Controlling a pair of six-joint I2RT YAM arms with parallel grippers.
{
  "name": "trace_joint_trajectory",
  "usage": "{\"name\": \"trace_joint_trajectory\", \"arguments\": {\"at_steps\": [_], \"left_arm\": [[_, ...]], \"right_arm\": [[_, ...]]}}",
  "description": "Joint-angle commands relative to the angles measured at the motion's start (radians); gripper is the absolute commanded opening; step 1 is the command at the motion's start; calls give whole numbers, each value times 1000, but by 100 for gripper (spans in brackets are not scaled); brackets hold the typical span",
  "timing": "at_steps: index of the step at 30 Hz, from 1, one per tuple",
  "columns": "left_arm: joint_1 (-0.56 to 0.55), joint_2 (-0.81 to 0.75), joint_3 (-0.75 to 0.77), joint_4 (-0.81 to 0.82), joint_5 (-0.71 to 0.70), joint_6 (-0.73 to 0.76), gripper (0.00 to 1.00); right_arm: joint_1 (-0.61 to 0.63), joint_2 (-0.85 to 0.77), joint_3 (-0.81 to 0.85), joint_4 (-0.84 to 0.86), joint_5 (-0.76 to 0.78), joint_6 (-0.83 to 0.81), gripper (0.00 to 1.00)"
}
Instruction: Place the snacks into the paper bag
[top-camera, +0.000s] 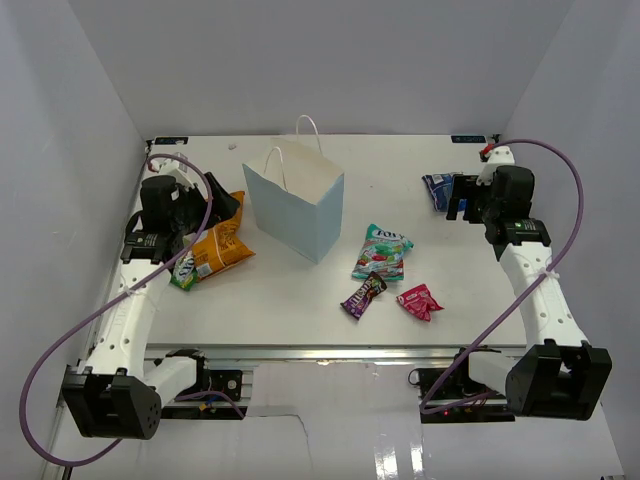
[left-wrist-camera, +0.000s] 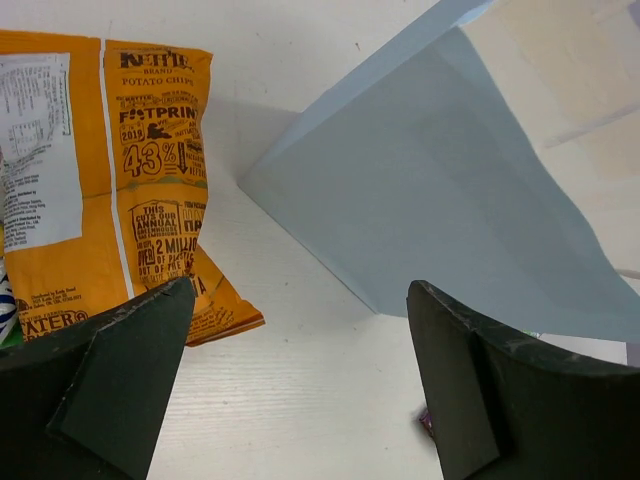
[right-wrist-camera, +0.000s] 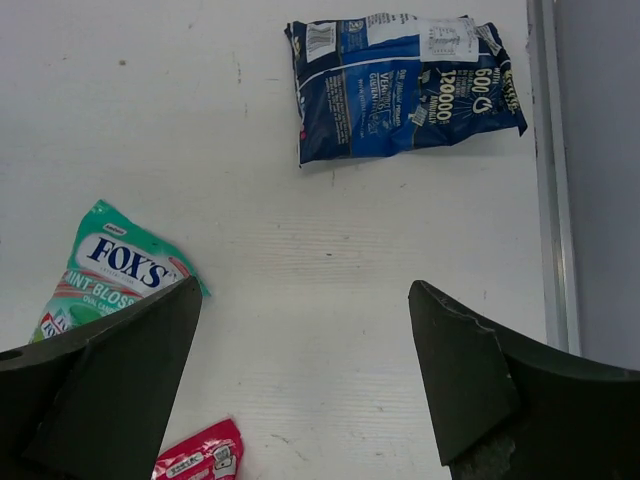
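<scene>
The left gripper will next come down to its left in the wrist view and close on the bag's printed middle (top-camera: 226, 228) (left-wrist-camera: 148, 178), since the orange chip bag is below there.
The pale blue paper bag (top-camera: 295, 202) stands upright at the table's back middle; it also shows in the left wrist view (left-wrist-camera: 450, 190). The orange chip bag (top-camera: 220, 245) (left-wrist-camera: 110, 170) lies left of it, with a green-yellow packet (top-camera: 184, 270) at its near left. My left gripper (top-camera: 222, 207) (left-wrist-camera: 300, 380) is open and empty over them. The teal-red packet (top-camera: 382, 252) (right-wrist-camera: 110, 270), purple packet (top-camera: 363, 295) and pink-red packet (top-camera: 419, 301) (right-wrist-camera: 200, 455) lie front right. The blue-white bag (top-camera: 440, 190) (right-wrist-camera: 400, 85) lies back right. My right gripper (top-camera: 462, 205) (right-wrist-camera: 305, 390) is open and empty beside it.
White walls enclose the table on three sides. A metal rail (right-wrist-camera: 552, 200) runs along the right edge near the blue-white bag. Purple cables (top-camera: 560, 240) loop over both arms.
</scene>
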Motion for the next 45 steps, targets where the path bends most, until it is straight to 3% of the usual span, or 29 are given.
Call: {"name": "trace_joint_trajectory", "arguments": {"at_steps": [1,3,7,13,22,35,39,45], "left_arm": [[-1,-14,66,-26,-10,18,98],[0,-12,78,-44,-28,15,98],[-1,-14,89,-92,-103,-1,98],[-1,37,127,-171,-176,14,98],[0,141,152,-214,-196,9,95],[0,178,80,-161,-209,57,95],[-1,290,101,-147,-255,101,86],[-4,474,212,-135,-269,156,82]], "right_arm": [[-1,6,40,21,-75,-39,90],[-1,16,54,-1,-178,-96,90],[0,27,82,-79,-393,-358,90],[2,114,149,-324,-647,-582,90],[2,190,154,-357,-731,-552,90],[0,208,166,-354,-701,-504,90],[0,211,154,-352,-701,-507,90],[0,228,151,-351,-718,-501,90]]}}
